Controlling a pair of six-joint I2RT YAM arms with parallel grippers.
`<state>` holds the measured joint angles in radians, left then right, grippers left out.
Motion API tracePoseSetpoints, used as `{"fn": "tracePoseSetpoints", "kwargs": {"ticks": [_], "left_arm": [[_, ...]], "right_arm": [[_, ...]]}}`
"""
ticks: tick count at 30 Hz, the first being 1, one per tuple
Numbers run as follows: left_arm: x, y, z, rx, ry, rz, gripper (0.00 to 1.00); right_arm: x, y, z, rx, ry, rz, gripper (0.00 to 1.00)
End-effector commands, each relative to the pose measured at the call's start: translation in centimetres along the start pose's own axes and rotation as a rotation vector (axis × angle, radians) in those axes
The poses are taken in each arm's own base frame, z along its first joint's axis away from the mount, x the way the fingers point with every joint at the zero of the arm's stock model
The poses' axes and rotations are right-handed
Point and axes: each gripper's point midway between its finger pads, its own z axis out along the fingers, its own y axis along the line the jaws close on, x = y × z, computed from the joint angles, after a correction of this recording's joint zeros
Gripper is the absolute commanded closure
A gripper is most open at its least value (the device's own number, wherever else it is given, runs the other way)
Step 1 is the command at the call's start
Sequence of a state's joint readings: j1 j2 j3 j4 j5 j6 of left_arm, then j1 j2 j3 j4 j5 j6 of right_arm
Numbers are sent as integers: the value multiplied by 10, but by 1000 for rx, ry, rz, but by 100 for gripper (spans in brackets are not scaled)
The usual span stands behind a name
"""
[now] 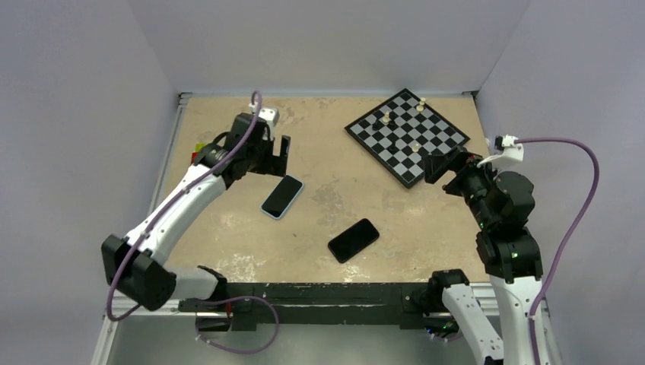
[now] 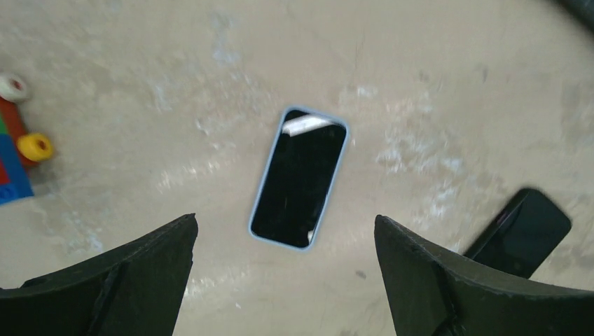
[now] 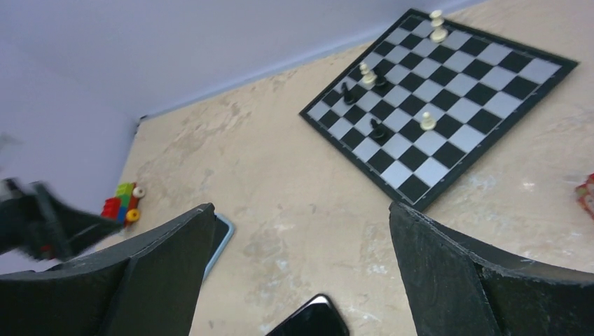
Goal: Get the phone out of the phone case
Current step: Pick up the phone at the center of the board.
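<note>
The phone case is below my left gripper, slanted to its open fingers, so the gripper should go down with a slight turn and close across the phone case's middle (image 1: 282, 197) (image 2: 299, 179).
The phone case (image 1: 282, 196) has a light blue rim and a glossy black face, and lies flat left of the table's middle. A phone fills it. It also shows in the left wrist view (image 2: 300, 178) and as a rim edge in the right wrist view (image 3: 223, 234). A bare black phone (image 1: 354, 239) lies flat nearer the front, also seen by the left wrist (image 2: 525, 231) and the right wrist (image 3: 315, 320). My left gripper (image 1: 275, 156) is open and empty, hovering above the case's far end (image 2: 285, 218). My right gripper (image 1: 447, 163) is open and empty, raised at the right (image 3: 301, 206).
A chessboard (image 1: 407, 135) with a few pieces lies at the back right, next to my right gripper. Coloured toy bricks (image 1: 199, 152) sit at the left edge, partly under my left arm. A small red object (image 3: 585, 192) shows at the right edge of the right wrist view.
</note>
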<state>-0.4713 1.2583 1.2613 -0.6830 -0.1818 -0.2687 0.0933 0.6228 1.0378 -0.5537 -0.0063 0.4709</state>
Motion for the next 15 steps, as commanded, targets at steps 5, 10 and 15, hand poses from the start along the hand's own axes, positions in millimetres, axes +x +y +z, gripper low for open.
{"fn": "tracePoseSetpoints", "kwargs": {"ticks": [5, 10, 15], "left_arm": [[87, -23, 42, 141, 439, 120, 0], [99, -26, 75, 140, 534, 138, 0], [112, -31, 95, 142, 637, 122, 0]], "right_arm": [[27, 52, -9, -312, 131, 26, 1], [36, 62, -14, -392, 133, 71, 1], [43, 59, -21, -391, 137, 79, 1]]}}
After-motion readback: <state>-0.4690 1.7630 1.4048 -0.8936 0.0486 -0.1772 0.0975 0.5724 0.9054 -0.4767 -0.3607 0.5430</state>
